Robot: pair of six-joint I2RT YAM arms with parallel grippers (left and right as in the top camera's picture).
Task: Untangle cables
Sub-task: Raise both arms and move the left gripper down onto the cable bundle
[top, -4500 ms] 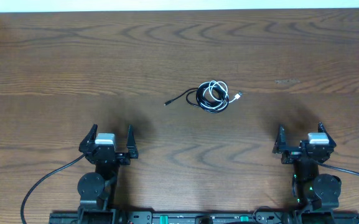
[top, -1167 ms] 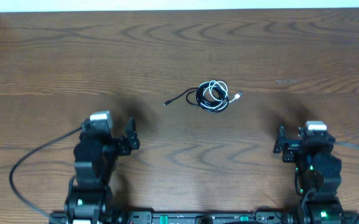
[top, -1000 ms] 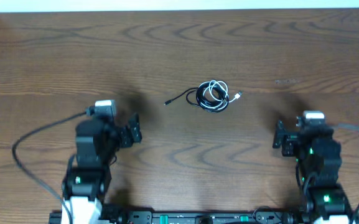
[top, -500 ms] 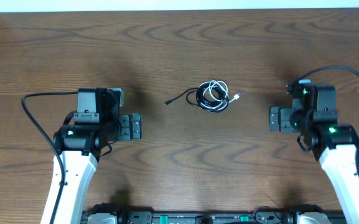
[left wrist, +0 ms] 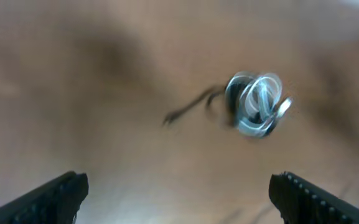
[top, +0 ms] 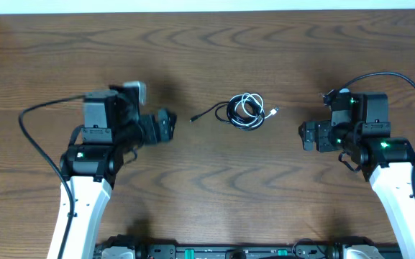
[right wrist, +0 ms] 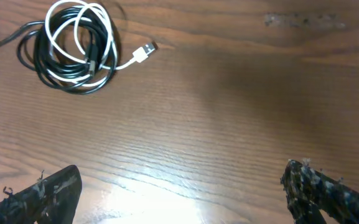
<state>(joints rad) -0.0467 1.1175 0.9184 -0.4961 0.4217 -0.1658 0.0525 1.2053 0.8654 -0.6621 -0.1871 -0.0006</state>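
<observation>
My left gripper will next go down onto the pieces of the black cable on the side of the bundle by the black cable's end.
A black cable (top: 230, 113) and a white cable (top: 249, 106) lie coiled together in one small bundle on the wooden table (top: 207, 57). The black cable's tail runs left to a plug (top: 192, 119); the white plug (top: 276, 110) points right. My left gripper (top: 165, 126) is open, left of the bundle. My right gripper (top: 308, 136) is open, right of it. The left wrist view is blurred and shows the bundle (left wrist: 254, 104) ahead between open fingers (left wrist: 179, 199). The right wrist view shows the bundle (right wrist: 76, 53) at upper left, fingers (right wrist: 185, 193) apart.
A white wall strip runs along the table's far edge (top: 207, 6). Thick black arm wires loop beside each arm (top: 31, 137) (top: 408, 86). The arms' base rail sits at the near edge (top: 214, 252).
Both arms have risen from their rest poses and reached forward and inward toward the bundle. The cables have not moved.
</observation>
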